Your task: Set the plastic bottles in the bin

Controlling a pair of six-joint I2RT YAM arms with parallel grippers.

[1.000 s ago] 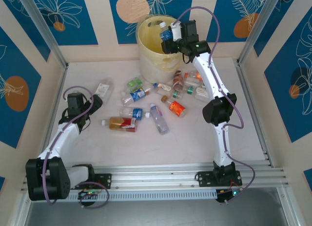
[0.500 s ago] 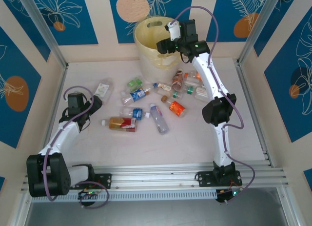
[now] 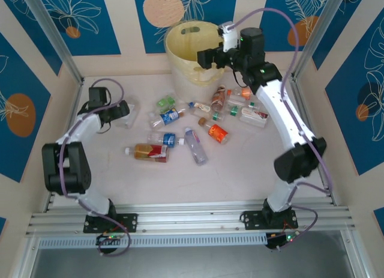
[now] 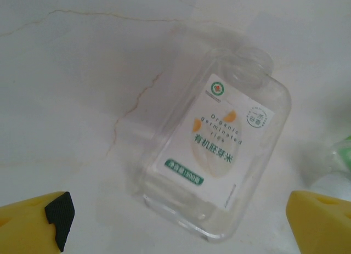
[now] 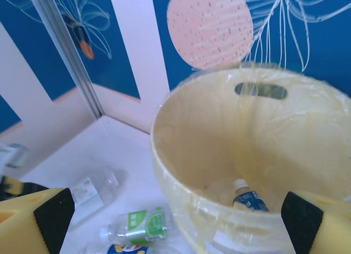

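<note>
The bottle lies crooked to my open fingers, so my left gripper needs to turn and go down around the clear square bottle's labelled middle [image 3: 127,116] [image 4: 211,145] next.
The bin [image 3: 180,44], pale yellow and round, stands at the back middle. A plastic bottle with a dark blue label [image 5: 249,199] lies inside it. My right gripper [image 3: 207,57] hovers open over the bin's near right rim [image 5: 164,150], nothing between its fingers [image 5: 34,220]. Several plastic bottles lie on the table in front of the bin: a green-label one [image 3: 166,102], blue-label ones [image 3: 171,116], a red one [image 3: 150,151] and an orange one [image 3: 218,132]. My left gripper [image 3: 120,112] stands open just above a clear square bottle with a white label [image 4: 219,150], its fingertips [image 4: 321,224] either side of the bottle's base.
A cluster of bottles [image 3: 240,105] lies right of the bin, under the right arm. Metal frame posts [image 3: 57,41] and patterned walls close off the table on three sides. Bare tabletop [image 3: 198,182] stretches along the near side.
My right gripper opened and the blue-label bottle dropped into the bin; that arm swung right. My left arm reached forward to the clear bottle at the left.
</note>
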